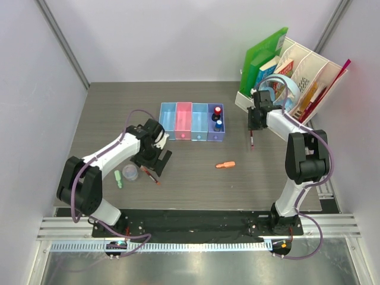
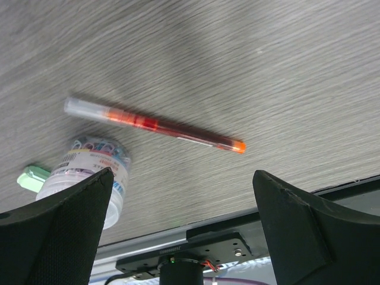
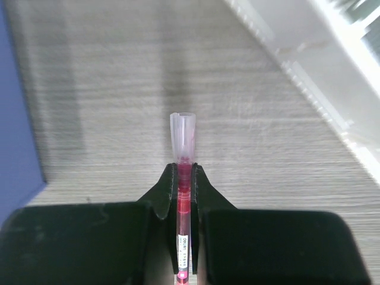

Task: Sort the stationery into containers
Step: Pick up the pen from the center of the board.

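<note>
The robot's left gripper will next move down onto the red section (image 1: 148, 174) (image 2: 146, 123) beside the slim red pen's clear cap, because the pen lies flat on the tabletop below the gripper's open fingers.
Four joined trays (image 1: 184, 122) stand in a row, light blue, pink, light blue and purple-blue (image 1: 211, 133); the last holds a red-capped bit (image 1: 218, 111) and a blue-capped bit (image 1: 218, 125). My left gripper (image 1: 159, 163) is open and empty just above a slim red pen (image 1: 149, 175), which also shows in the left wrist view (image 2: 154, 124) beyond the open gripper (image 2: 183, 175). A round translucent tub (image 1: 130, 173) (image 2: 89, 172) and a green piece (image 1: 118, 179) (image 2: 32, 178) lie beside it. An orange piece (image 1: 225, 165) lies mid-table. My right gripper (image 1: 254, 123) (image 3: 185, 172) is shut on a second red pen (image 1: 252, 141) (image 3: 185, 142), held off the table.
A white perforated desk organizer (image 1: 309, 74) (image 3: 332, 71) with books, green folders (image 1: 264, 53) and blue headphones (image 1: 285, 86) stands at the back right, close behind my right gripper. The purple-blue tray's wall (image 3: 18, 119) shows left in the right wrist view.
</note>
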Tool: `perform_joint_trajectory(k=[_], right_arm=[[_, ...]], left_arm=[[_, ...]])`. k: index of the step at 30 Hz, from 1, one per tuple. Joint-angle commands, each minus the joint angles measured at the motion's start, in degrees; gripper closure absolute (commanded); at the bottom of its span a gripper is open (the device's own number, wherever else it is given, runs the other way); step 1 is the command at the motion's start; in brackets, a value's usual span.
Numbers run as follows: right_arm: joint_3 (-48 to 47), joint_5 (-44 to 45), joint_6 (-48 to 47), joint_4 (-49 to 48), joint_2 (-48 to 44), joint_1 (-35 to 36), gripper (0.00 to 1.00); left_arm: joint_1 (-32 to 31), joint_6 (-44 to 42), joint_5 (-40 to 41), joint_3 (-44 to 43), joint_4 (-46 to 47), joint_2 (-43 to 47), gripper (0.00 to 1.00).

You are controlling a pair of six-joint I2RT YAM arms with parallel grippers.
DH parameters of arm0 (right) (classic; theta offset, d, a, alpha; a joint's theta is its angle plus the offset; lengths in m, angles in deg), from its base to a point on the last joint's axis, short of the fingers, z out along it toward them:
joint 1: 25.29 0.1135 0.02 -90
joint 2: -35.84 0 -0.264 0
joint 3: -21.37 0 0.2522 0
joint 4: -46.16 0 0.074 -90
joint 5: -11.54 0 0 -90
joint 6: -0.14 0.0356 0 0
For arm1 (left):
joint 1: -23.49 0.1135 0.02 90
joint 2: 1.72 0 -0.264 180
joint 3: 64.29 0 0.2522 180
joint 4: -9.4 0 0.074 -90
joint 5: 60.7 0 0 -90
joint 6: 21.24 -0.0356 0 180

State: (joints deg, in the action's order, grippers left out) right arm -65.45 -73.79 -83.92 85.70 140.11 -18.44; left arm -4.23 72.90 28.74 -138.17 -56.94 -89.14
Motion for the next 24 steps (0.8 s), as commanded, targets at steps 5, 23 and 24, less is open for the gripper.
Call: perform_joint_trajectory(k=[5,23,24], right_arm=[[-7.27,3.15,-1.19,0.85,-5.48,1.15,0.99],[-10.61,2.90,-2.50,2.17,-7.06,2.29,0.99],[-10.88,2.63,-3.12,2.34,-7.15,2.64,0.99]], left_arm=[[3.38,2.27,-2.34,0.53,-1.65,-1.95,0.00],[6.46,2.36,-3.31,-4.38,-3.05,-14.62,0.00],[6.46,2.10,-3.40,-4.74,-3.06,-15.32,0.00]])
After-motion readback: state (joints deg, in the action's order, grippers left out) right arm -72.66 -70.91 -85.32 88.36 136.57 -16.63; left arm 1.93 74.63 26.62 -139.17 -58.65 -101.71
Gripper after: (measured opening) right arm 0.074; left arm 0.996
